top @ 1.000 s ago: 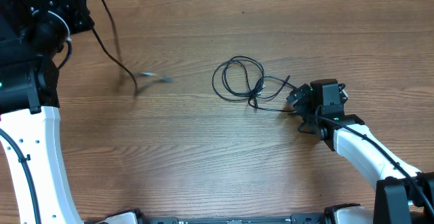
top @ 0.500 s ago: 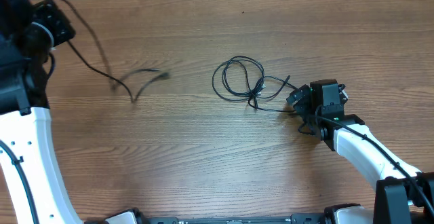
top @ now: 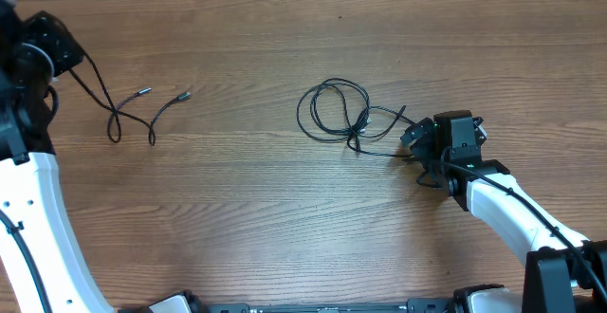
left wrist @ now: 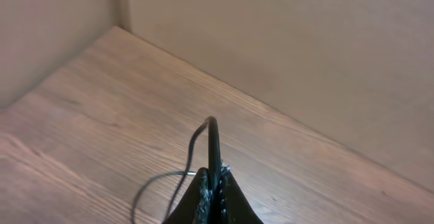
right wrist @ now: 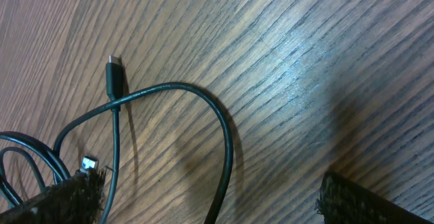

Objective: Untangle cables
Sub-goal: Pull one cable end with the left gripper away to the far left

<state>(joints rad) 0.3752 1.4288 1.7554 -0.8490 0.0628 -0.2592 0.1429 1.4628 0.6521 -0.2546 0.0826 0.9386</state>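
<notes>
The left gripper needs to swing up, outward, and then down to bare tabletop toward the wall (top: 68, 13) (left wrist: 142, 95), and release the thin black cable there, clear of the tangle, because that spot is outward and below it.
One thin black cable (top: 133, 114) trails from my left gripper (top: 49, 46) across the table's far left, both pale plug tips lying free. In the left wrist view the left gripper (left wrist: 213, 190) is shut on this cable (left wrist: 212, 142). The other cables (top: 334, 112) lie in a looped tangle at the centre. My right gripper (top: 412, 139) sits at the tangle's right end. In the right wrist view it (right wrist: 210, 207) is open, with a cable loop (right wrist: 227, 149) running between its fingers, a black plug (right wrist: 114, 71) beyond, and a silvery plug (right wrist: 88, 163) by its left finger.
The wooden table (top: 285, 218) fills the overhead view. A beige wall (left wrist: 285, 47) rises behind the table's far left corner in the left wrist view. The right arm's white link (top: 503, 209) lies over the table's lower right.
My left gripper has moved left and toward the front, dragging its cable along; the cable still hangs from the gripper at the far left. The right arm and the tangle have not moved.
</notes>
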